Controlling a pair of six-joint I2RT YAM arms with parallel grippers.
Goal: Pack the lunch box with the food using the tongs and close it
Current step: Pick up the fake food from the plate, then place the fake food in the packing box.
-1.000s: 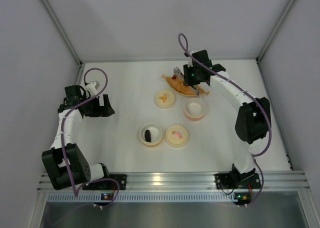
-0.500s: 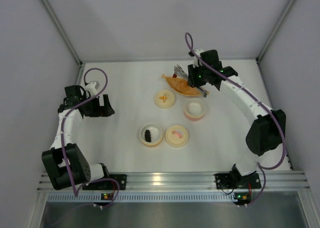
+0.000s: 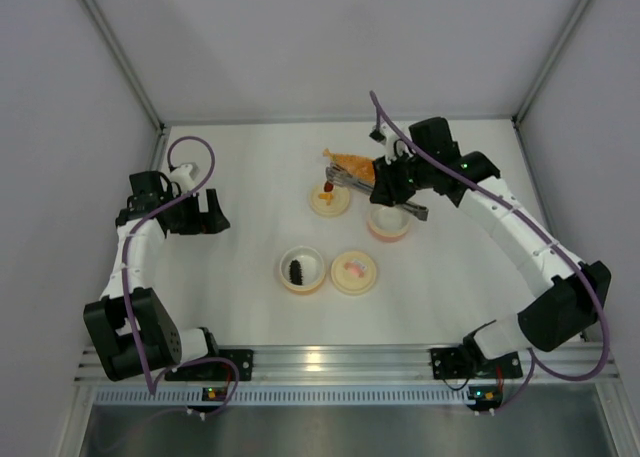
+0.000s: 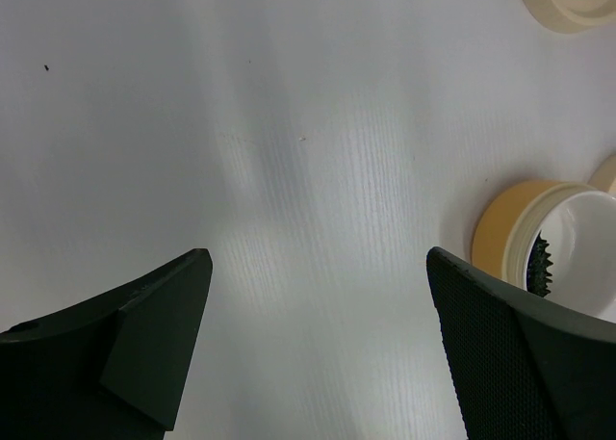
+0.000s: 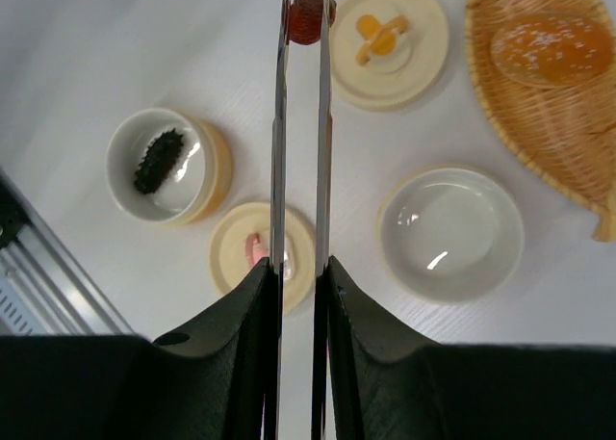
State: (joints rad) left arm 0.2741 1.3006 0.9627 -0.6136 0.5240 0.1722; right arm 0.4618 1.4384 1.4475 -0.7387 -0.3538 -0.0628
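Note:
My right gripper carries the tongs (image 3: 355, 180) back next, lowers them and releases the dark red food. The bowl's free bottom (image 3: 312, 270) beside the black piece lies below and back from the gripper.
My right gripper (image 3: 398, 185) (image 5: 299, 267) is shut on the grey tongs (image 3: 355, 180) (image 5: 279, 122). Their tips pinch the dark red food piece (image 3: 327, 187) (image 5: 308, 18) above the table, beside the yellow-motif lid (image 3: 331, 201) (image 5: 390, 43). The lunch box lies open in parts. One bowl (image 3: 301, 270) (image 5: 168, 166) holds the black ridged piece (image 5: 158, 161) (image 4: 541, 265); the other bowl (image 3: 389, 222) (image 5: 450, 233) is empty. The orange-brown lump (image 5: 551, 47) rests in the boat-shaped dish (image 3: 348, 163) (image 5: 539, 122). My left gripper (image 3: 206, 213) (image 4: 316, 259) hangs open over bare table at the left.
A pink-motif lid (image 3: 354, 273) (image 5: 236, 257) lies beside the bowl with the black piece. White walls close the table on the left, back and right. The arm bases stand on the metal rail (image 3: 340, 362) at the near edge.
My right arm has swung away from the boat-shaped dish toward the near left, carrying the tongs with the dark red piece. The left arm has not moved.

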